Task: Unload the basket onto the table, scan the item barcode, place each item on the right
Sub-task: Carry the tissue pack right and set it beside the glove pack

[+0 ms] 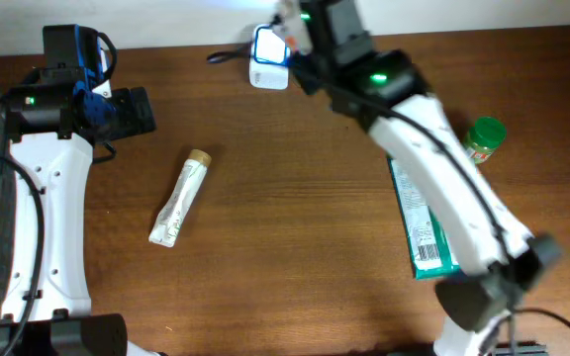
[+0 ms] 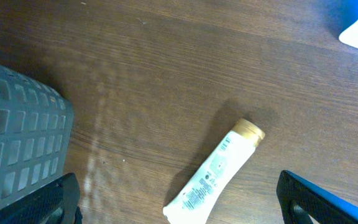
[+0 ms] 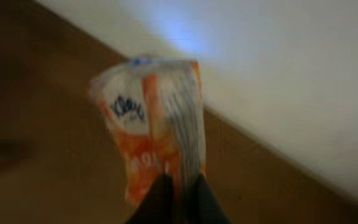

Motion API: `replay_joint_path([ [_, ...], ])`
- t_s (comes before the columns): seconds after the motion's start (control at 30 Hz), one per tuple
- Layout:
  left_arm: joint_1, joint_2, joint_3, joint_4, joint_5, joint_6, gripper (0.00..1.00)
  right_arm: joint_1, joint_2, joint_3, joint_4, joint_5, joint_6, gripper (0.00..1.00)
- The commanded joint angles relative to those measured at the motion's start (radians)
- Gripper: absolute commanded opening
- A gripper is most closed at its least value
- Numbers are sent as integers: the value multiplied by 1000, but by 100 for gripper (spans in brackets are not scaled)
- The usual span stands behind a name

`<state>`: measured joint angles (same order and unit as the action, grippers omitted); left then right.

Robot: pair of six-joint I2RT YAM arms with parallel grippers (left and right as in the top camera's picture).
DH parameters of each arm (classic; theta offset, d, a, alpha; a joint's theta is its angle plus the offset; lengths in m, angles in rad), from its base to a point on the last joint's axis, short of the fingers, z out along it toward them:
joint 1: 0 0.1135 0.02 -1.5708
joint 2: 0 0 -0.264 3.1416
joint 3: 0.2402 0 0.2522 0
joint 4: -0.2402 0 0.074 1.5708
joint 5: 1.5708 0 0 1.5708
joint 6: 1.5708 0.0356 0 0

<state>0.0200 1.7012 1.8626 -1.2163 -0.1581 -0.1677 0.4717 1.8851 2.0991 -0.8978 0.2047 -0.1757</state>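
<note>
The packet comes free next as my right gripper swings back and down to the bare tabletop (image 1: 392,227) beside the teal glove pack, to its left in the overhead view.
My right gripper (image 3: 180,185) is shut on the lower edge of an orange and white packet (image 3: 151,124), which stands upright in front of the pale wall. In the overhead view the right gripper (image 1: 300,35) holds the packet (image 1: 290,18) at the table's far edge, just above and right of the white scanner (image 1: 268,57) with its blue glow. The packet's barcode cannot be made out. My left gripper (image 1: 139,111) is open at the far left, with nothing between its fingers. In the left wrist view the left gripper (image 2: 182,202) hangs above a white tube.
The white tube with a tan cap (image 1: 181,198) (image 2: 216,171) lies left of the middle. A green-capped bottle (image 1: 485,138) and a teal flat packet (image 1: 426,237) sit at the right, partly under the right arm. A grey basket (image 2: 17,149) stands at the left edge.
</note>
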Motion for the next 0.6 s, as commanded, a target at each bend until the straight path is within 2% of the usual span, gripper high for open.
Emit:
replay_joint_path([
  [0.0,3,1,1,-1,-7,5,99,-59,-101,-2,-235,-218,336,4],
  [0.13,3,1,1,-1,-7,5,99,-153,-106,-15,-530,-254,461,4],
  [0.23,3,1,1,-1,-7,5,99,-219,-99,-98,-633,-254,473,4],
  [0.3,3,1,1,-1,-7,5,99,-250,-98,-192,-630,-253,473,4],
  [0.4,3,1,1,-1,-7,5,99,-298,-98,-412,-539,-242,473,4],
  [0.57,3,1,1,-1,-7,5,99,-329,-98,-653,-389,-223,473,4],
])
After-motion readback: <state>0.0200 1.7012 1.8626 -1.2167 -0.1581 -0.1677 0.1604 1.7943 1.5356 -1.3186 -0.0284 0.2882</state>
